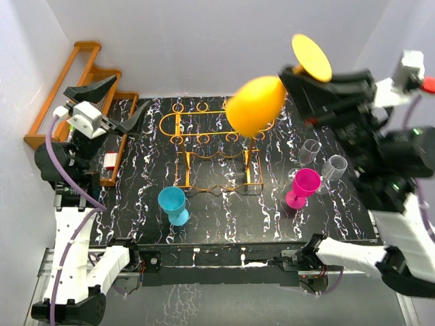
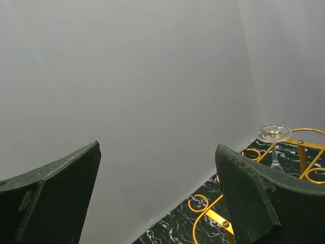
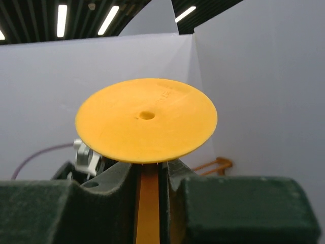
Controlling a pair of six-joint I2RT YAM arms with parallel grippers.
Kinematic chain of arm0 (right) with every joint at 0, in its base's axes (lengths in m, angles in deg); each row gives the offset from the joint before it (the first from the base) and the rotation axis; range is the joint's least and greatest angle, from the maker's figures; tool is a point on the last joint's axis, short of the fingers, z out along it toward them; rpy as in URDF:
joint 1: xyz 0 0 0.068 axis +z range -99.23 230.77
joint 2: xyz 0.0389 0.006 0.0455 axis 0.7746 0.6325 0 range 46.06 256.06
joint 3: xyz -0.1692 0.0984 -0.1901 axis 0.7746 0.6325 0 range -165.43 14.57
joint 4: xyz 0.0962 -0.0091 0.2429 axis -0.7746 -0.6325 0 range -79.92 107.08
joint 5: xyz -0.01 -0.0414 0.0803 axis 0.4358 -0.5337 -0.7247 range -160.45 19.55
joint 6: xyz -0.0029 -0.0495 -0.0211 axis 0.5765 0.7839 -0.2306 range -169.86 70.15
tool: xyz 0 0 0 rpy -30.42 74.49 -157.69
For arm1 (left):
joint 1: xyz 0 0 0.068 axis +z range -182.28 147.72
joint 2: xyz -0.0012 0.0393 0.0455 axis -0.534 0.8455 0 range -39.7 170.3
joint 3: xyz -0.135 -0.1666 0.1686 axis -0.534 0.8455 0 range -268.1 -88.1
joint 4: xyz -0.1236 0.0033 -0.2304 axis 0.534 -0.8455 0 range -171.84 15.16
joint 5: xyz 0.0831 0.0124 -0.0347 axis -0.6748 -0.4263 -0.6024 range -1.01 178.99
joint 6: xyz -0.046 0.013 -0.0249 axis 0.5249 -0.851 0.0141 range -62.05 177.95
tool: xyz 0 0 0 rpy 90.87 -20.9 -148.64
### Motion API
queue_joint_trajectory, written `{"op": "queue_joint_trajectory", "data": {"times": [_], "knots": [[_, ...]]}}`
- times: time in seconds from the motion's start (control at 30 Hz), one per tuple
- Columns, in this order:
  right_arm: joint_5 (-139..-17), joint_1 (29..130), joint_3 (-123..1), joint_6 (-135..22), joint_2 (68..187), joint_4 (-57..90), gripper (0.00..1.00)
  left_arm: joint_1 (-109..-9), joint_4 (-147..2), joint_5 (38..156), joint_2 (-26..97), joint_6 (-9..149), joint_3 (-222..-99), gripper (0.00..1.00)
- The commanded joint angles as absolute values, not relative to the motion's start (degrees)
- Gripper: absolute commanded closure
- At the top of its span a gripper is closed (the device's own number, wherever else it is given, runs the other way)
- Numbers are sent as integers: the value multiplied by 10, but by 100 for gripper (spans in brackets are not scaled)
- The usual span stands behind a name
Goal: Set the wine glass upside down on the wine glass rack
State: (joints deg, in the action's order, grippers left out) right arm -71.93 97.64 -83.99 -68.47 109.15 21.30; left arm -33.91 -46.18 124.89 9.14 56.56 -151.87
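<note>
The robot's right gripper will go down next, tilt the yellow glass bowl-down and release its stem in the rack's near hook by the pink glass, because the glass's bowl hangs slanted.
A yellow wine glass hangs tilted in the air over the right end of the orange wire wine glass rack, bowl toward the rack and foot up at the back right. My right gripper is shut on its stem. In the right wrist view the round yellow foot sits just above the right gripper, with the stem between the jaws. My left gripper is open and empty at the far left, above the table's left edge. In the left wrist view the left gripper faces the back wall, with the rack low at the right.
A stepped wooden shelf stands at the back left. A blue glass stands in front of the rack and a pink glass to its right. Two clear glasses stand behind the pink one; a third shows foot-up on the rack in the left wrist view.
</note>
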Motion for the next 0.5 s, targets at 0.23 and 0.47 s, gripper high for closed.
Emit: {"op": "queue_joint_trajectory", "data": {"times": [0.23,0.47], "knots": [[-736,978,-515,-671,912,-112,92,-340,-815,1102,80,518,-1618,5],[-744,978,-369,-542,821,61,92,-334,-937,1111,92,528,-1615,5]]}}
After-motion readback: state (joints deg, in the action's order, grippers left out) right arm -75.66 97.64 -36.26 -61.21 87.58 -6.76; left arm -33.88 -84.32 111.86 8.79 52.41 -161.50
